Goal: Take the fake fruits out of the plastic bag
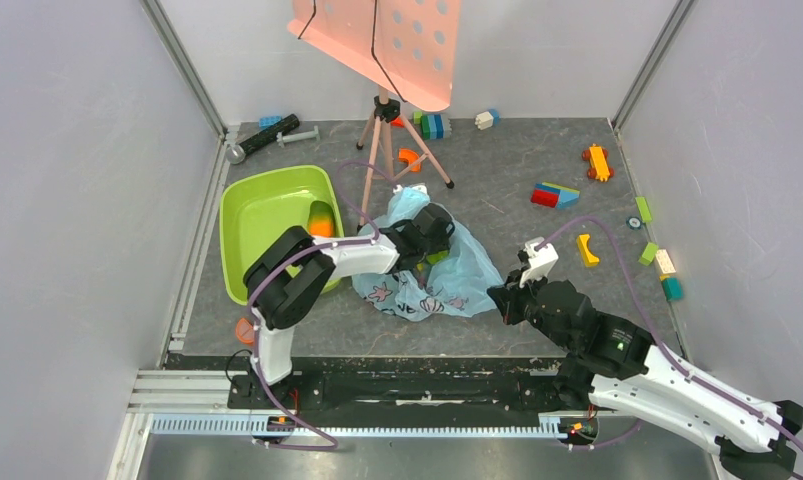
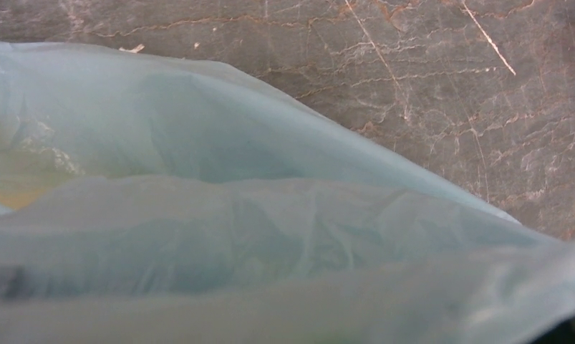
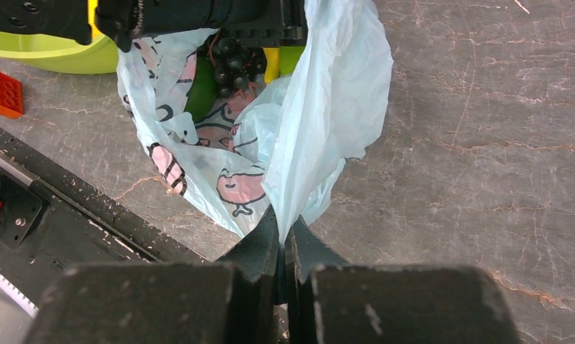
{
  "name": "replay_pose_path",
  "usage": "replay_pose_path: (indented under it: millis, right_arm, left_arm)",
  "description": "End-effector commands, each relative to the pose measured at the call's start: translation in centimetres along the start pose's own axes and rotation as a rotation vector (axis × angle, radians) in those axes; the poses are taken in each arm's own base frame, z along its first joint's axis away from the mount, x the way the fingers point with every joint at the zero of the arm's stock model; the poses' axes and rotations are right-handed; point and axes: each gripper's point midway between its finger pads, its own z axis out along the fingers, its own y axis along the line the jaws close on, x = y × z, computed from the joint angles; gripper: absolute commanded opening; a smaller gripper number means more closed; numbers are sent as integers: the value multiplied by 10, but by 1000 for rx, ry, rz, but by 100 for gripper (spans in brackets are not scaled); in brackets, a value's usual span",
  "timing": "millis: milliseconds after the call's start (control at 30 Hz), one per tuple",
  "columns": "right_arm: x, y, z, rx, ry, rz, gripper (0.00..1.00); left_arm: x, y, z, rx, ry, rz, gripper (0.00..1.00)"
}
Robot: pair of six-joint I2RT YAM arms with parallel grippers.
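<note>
I need to lift my left gripper from the bag next, swing it over the lime-green tub's open bottom and lower it to release, because there is room beside the tub's fruit.
The plastic bag [image 1: 455,278] lies crumpled at mid-table, light blue with pink cartoon figures [image 3: 240,188]. My left gripper [image 1: 433,238] reaches into its mouth from the left. The left wrist view shows bag film [image 2: 270,236] and grey tabletop, with its fingers hidden. Through the bag's opening I see fake fruits: a dark grape bunch [image 3: 230,61], a green one [image 3: 200,97] and a yellow-green one [image 3: 283,61]. Another orange-yellow fruit [image 1: 321,218] lies in the lime-green tub [image 1: 262,215]. My right gripper [image 3: 283,240] is shut on the bag's right edge, pulling the film taut.
A tripod [image 1: 387,140] carrying a pink perforated panel [image 1: 387,40] stands just behind the bag. Toy bricks [image 1: 555,195] lie scattered at the back and right. An orange brick [image 3: 1,93] sits by the left arm's base. A black tool [image 1: 269,135] lies at the back left.
</note>
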Motion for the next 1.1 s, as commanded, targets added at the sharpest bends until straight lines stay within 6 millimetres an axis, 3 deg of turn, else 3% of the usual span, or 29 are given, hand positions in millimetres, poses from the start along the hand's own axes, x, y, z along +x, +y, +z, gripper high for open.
replay_pose_path:
  millis: [0, 200, 400, 633, 767, 900, 1067]
  right_arm:
    - [-10, 0, -4, 1, -32, 6, 0]
    - [-9, -2, -4, 9, -37, 5, 0]
    - [-14, -3, -6, 14, -51, 11, 0]
    - [-22, -11, -10, 55, -78, 20, 0]
    - [-26, -14, -13, 76, -83, 17, 0]
    - [-25, -17, -14, 93, -78, 11, 0]
    - [-22, -18, -12, 99, -68, 6, 0]
  left_arm:
    - [-31, -8, -32, 76, -33, 13, 40]
    - [-42, -27, -67, 208, 3, 61, 41]
    - [-37, -41, -94, 321, 85, 125, 44]
    - [-44, -15, -114, 281, 44, 199, 47]
    - [-49, -13, -130, 340, 18, 297, 49]
    - [-32, -28, -157, 505, 132, 429, 49]
    - [-24, -45, -200, 696, 207, 442, 49]
